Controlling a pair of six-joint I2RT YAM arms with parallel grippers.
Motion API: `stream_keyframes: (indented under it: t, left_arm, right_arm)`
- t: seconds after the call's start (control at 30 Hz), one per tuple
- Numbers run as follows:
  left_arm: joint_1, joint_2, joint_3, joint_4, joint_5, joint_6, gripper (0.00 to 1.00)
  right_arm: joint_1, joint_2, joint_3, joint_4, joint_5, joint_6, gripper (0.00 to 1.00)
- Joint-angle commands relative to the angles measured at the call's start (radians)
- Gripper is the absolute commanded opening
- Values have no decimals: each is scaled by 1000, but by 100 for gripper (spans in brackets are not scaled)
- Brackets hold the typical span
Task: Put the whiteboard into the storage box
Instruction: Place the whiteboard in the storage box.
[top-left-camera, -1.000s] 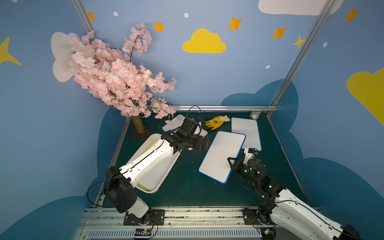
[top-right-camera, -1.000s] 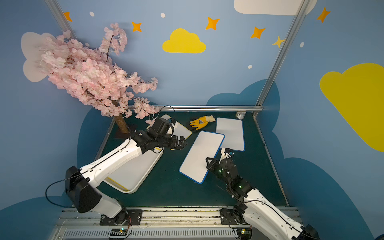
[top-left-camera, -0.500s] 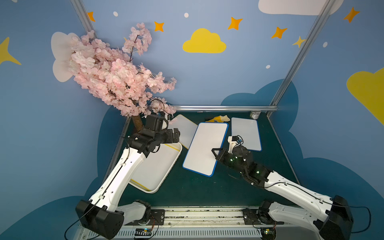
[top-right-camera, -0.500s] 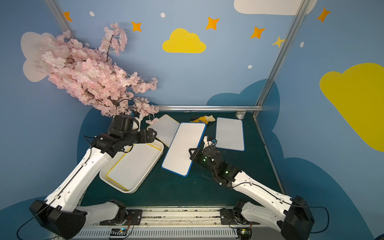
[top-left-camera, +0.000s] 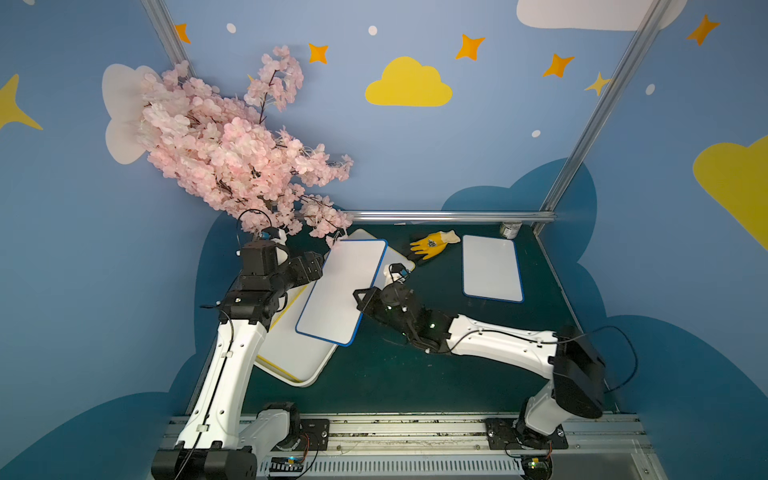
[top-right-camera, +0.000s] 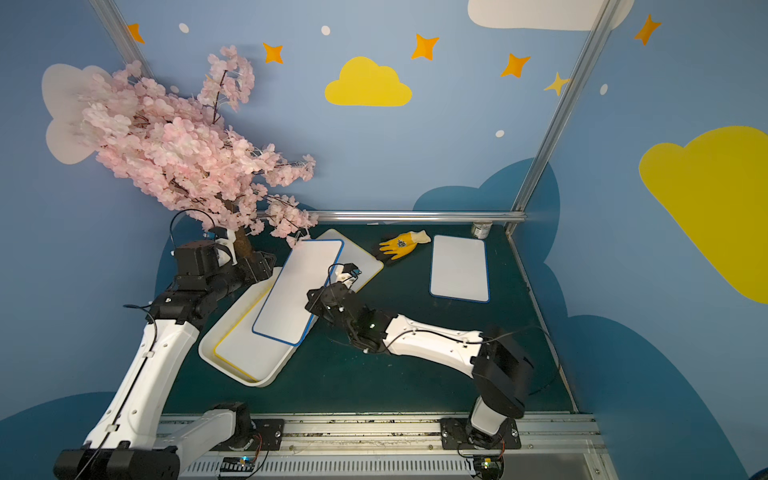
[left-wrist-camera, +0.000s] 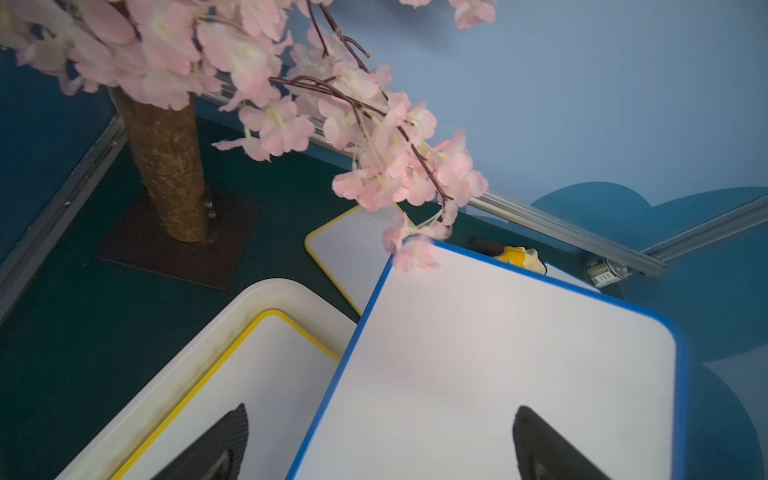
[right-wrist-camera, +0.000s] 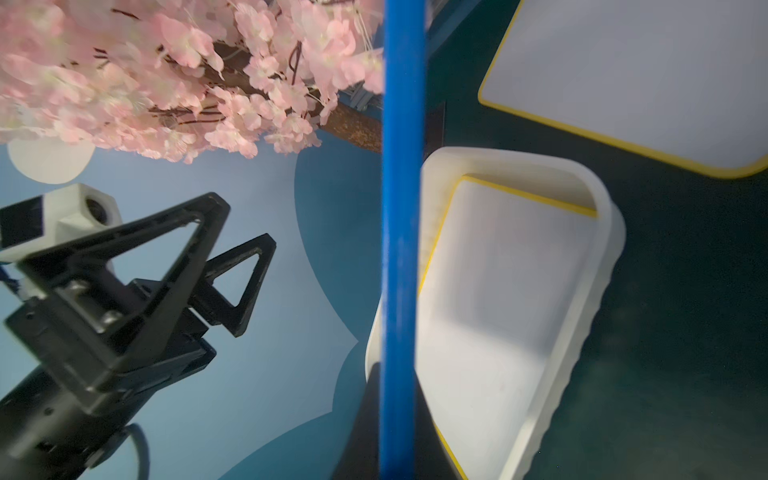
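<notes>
My right gripper is holding the blue-rimmed whiteboard (top-right-camera: 299, 291) at an angle above the box's yellow-rimmed whiteboard (top-right-camera: 244, 339). Next, it will lower the held one, turn it and release it onto the one below.
My right gripper (top-left-camera: 362, 300) (top-right-camera: 312, 300) (right-wrist-camera: 399, 415) is shut on the long edge of a blue-rimmed whiteboard (top-left-camera: 345, 291) (top-right-camera: 299, 291) (left-wrist-camera: 498, 353) (right-wrist-camera: 401, 249). It holds the board tilted in the air, above the far right part of the storage box (top-left-camera: 309, 381) (top-right-camera: 266, 380) (left-wrist-camera: 187, 365) (right-wrist-camera: 602, 249). A yellow-rimmed whiteboard (top-left-camera: 291, 353) (top-right-camera: 249, 353) (left-wrist-camera: 270, 374) (right-wrist-camera: 498, 291) lies flat in the box. My left gripper (top-left-camera: 311, 266) (top-right-camera: 262, 266) (left-wrist-camera: 381, 415) (right-wrist-camera: 247, 222) hangs open and empty at the box's far end, beside the held board.
A second yellow-rimmed whiteboard (top-left-camera: 405, 266) (top-right-camera: 368, 264) (left-wrist-camera: 349, 257) lies behind the box. Another blue-rimmed one (top-left-camera: 492, 268) (top-right-camera: 459, 268) lies at the right. A yellow glove (top-left-camera: 432, 245) and a small can (top-left-camera: 510, 229) sit at the back. Blossom tree (top-left-camera: 232, 153) branches overhang the back left corner.
My right arm has carried the blue-rimmed whiteboard to the left, from mid-table to above the box. My left gripper has drawn back to the left, staying open.
</notes>
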Motion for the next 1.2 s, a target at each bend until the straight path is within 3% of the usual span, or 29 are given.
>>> stream_keyframes:
  t: [0.0, 0.4, 0.77, 1.17]
  left_arm:
    - [18, -17, -7, 52, 26, -13, 99]
    - [37, -13, -28, 73, 20, -14, 100]
    - [38, -13, -45, 91, 0, -19, 100]
    - [36, 5, -44, 87, 23, -23, 100]
  right_arm:
    - [23, 63, 81, 104, 88, 68, 0]
    - [104, 313, 263, 61, 184, 219, 0]
    - [172, 439, 489, -191, 275, 378, 0]
    - [200, 561, 624, -262, 285, 408, 0]
